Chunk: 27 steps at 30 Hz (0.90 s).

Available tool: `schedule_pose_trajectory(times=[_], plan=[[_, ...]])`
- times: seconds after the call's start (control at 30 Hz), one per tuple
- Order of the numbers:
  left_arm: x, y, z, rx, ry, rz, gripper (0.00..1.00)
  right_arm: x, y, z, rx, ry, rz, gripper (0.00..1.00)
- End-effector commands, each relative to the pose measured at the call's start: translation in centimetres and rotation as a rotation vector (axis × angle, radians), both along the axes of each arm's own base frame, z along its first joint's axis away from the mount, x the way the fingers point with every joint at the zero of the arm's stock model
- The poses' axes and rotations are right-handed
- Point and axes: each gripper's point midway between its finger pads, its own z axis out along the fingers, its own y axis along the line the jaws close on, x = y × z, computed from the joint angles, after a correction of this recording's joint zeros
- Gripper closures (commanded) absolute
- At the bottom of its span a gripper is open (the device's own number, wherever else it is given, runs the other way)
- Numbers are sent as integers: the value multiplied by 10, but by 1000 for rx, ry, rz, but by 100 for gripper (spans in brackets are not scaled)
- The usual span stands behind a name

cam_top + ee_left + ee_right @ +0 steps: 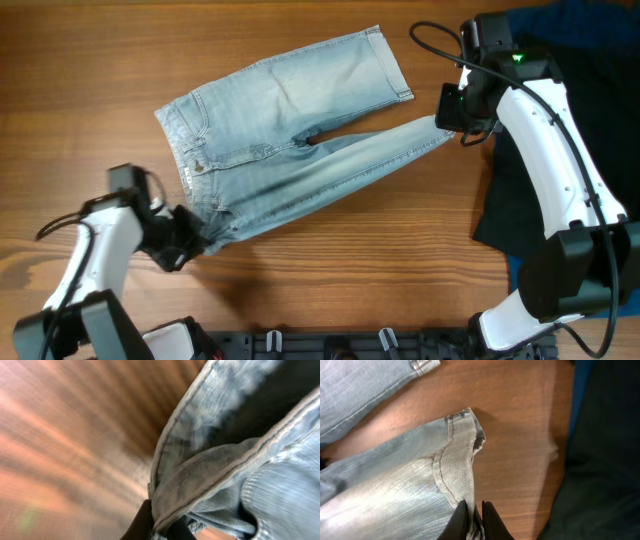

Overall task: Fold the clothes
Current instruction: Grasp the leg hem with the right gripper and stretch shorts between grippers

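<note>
I should next lift the pinched end of the shorts with my left gripper, carry it outward onto the far waistband corner (168, 117), lying flat outward, and release it there.
The light blue denim shorts (290, 120) lie spread across the wooden table, waistband at the left and cuffed hems at the right. My left gripper (195, 238) is shut on the waistband corner at the lower left; the left wrist view shows the denim (235, 460) pinched between its jaws (161, 527). My right gripper (452, 118) is shut on the hem of the near leg at the right; the right wrist view shows that hem (455, 460) between its fingers (476, 520). The near leg is stretched between both grippers.
A large black garment (530, 190) lies at the right edge under my right arm, also seen in the right wrist view (605, 450). A dark blue cloth (590, 25) sits at the top right. The wooden table (80, 60) shows bare at the left.
</note>
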Motion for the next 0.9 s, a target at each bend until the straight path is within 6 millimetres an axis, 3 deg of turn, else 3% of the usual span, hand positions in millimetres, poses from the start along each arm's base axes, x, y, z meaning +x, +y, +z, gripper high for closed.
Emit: schedule_pose_trajectory(times=[0.0, 0.1, 0.23, 0.3, 0.37, 0.47, 0.53, 0.67, 0.87], plan=[[-4, 26, 24, -7, -42, 49, 96, -2, -21, -2, -53, 21, -37, 96], [-9, 16, 49, -57, -91, 17, 96, -14, -7, 3, 30, 45, -19, 96], [-16, 2, 88, -31, -247, -38, 96, -21, -3, 52, 68, -101, -5, 96], [-17, 1, 106, 22, -360, -46, 96, -1, 14, 95, 167, -310, 43, 96], [-3, 9, 130, 120, -546, -40, 96, 27, 41, 129, 305, -487, 137, 96], [16, 25, 153, 246, -695, -39, 96, 54, 55, 138, 373, -575, 178, 96], [33, 46, 163, 351, -756, -21, 96, 85, 58, 129, 401, -614, 141, 96], [62, 65, 162, 393, -786, -15, 96, 120, 69, 95, 465, -598, 130, 96], [118, 91, 132, 390, -785, -24, 93, 161, 100, 45, 582, -586, 150, 96]])
